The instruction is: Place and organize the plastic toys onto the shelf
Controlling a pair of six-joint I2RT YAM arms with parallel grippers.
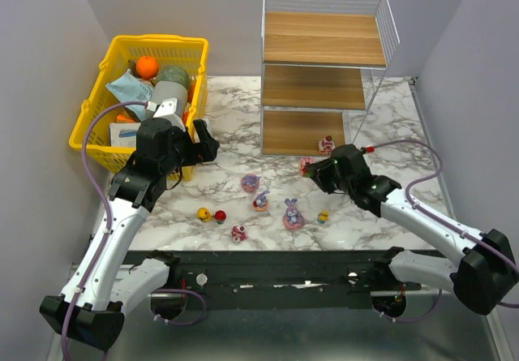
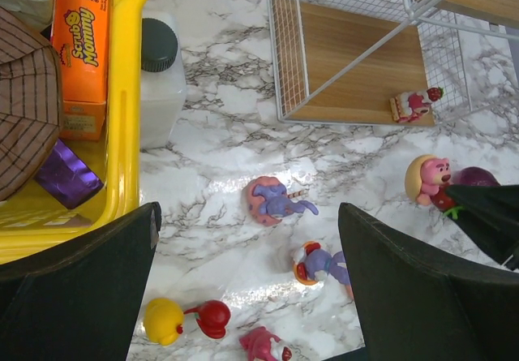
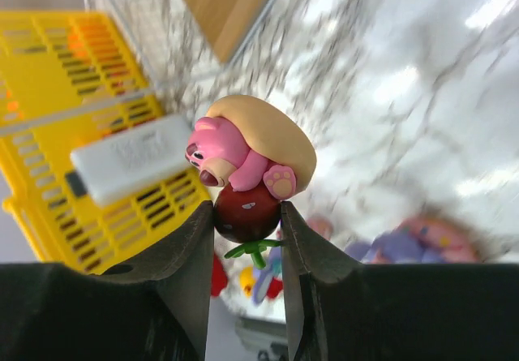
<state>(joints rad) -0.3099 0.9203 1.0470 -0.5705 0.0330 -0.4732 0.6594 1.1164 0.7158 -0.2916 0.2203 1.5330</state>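
My right gripper needs to move outward onto the front of the shelf's bottom board and release the bear toy there, because bare wood shows beside the pink-red toy.
The white wire shelf with wooden boards stands at the back; one small pink-red toy sits on its bottom board, also seen in the left wrist view. My right gripper is shut on a pink bear toy, pinching its dark red ball base well above the table in front of the shelf. Several toys lie on the marble: a purple one on a pink base, another purple one, a yellow and red pair, a pink-red one, and a bunny-eared one. My left gripper is open and empty above them.
A yellow basket full of goods stands at the back left. A white bottle with a dark cap stands beside its wall. The grey side walls close in the table on both sides.
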